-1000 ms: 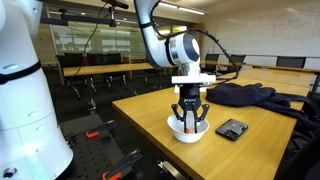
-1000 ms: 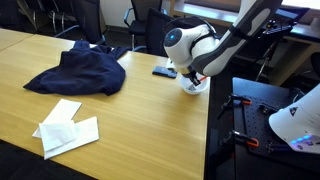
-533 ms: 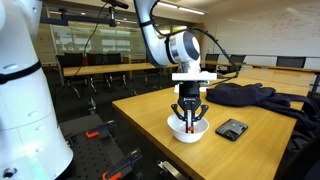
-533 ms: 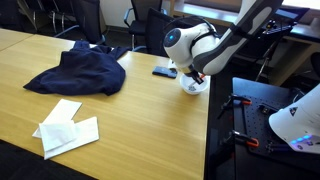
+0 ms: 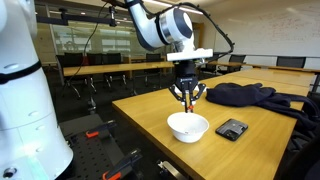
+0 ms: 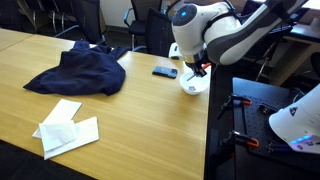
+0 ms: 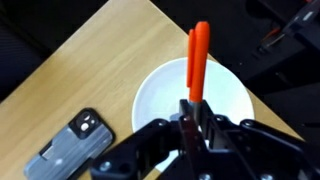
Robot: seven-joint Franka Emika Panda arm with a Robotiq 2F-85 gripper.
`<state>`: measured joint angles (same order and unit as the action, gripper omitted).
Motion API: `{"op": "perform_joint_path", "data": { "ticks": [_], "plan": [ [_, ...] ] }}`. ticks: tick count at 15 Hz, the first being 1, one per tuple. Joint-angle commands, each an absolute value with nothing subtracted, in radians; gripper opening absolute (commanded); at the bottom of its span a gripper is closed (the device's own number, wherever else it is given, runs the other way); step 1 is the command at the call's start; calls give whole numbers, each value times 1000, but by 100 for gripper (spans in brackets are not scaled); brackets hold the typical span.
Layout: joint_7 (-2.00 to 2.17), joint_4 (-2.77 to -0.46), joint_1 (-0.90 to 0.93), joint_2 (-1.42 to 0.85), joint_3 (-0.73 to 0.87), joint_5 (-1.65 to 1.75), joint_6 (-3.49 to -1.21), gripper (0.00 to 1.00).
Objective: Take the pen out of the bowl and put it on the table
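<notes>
I will carry the orange-red pen (image 7: pixel 196 62) off the bowl toward the white papers next with my gripper. I will then lower it and release it on the bare table, because that part of the table is clear.
My gripper (image 5: pixel 187 96) hangs above the white bowl (image 5: pixel 188 126), which stands near the corner of the tan table (image 5: pixel 150 130). It is shut on the orange-red pen (image 7: pixel 196 62), which sticks out past the fingertips over the bowl (image 7: pixel 165 105) in the wrist view. The bowl looks empty now. In an exterior view the gripper (image 6: pixel 199 70) is just above the bowl (image 6: pixel 195 86) at the table's edge (image 6: pixel 150 110). The pen shows between the fingers in both exterior views, as a small orange bit in one and sticking out in the other.
A black flat device (image 5: pixel 232 128) lies next to the bowl, also in the wrist view (image 7: pixel 70 145). A dark blue garment (image 6: pixel 82 70) lies farther along the table. White papers (image 6: pixel 68 128) lie near another edge. The floor drops off beside the bowl.
My gripper has risen out of the bowl with the pen held in it. The bowl stayed in place.
</notes>
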<state>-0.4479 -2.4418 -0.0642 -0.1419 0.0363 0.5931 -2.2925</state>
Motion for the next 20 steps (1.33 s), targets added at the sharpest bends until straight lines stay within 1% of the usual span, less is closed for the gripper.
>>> {"op": "perform_joint_path", "data": {
  "ticks": [1, 4, 9, 13, 14, 15, 16, 19, 20],
  "plan": [
    [-492, -2524, -47, -72, 12, 609, -2463, 3],
    [-504, -2528, -7, -90, -22, 626, -2602, 3],
    [-680, -2451, 38, -216, -109, 528, -2713, 3],
    [-866, -2364, 35, -336, -170, 506, -2701, 3],
    [-880, -2348, 41, -347, -163, 531, -2703, 38],
    [-903, -2333, 34, -358, -169, 513, -2692, 40],
    [-941, -2321, 18, -368, -182, 480, -2680, 46],
    [-1087, -2335, -70, -324, -251, 263, -2582, 68],
    [-1025, -2334, -57, -295, -220, 230, -2535, 76]
  ]
}}
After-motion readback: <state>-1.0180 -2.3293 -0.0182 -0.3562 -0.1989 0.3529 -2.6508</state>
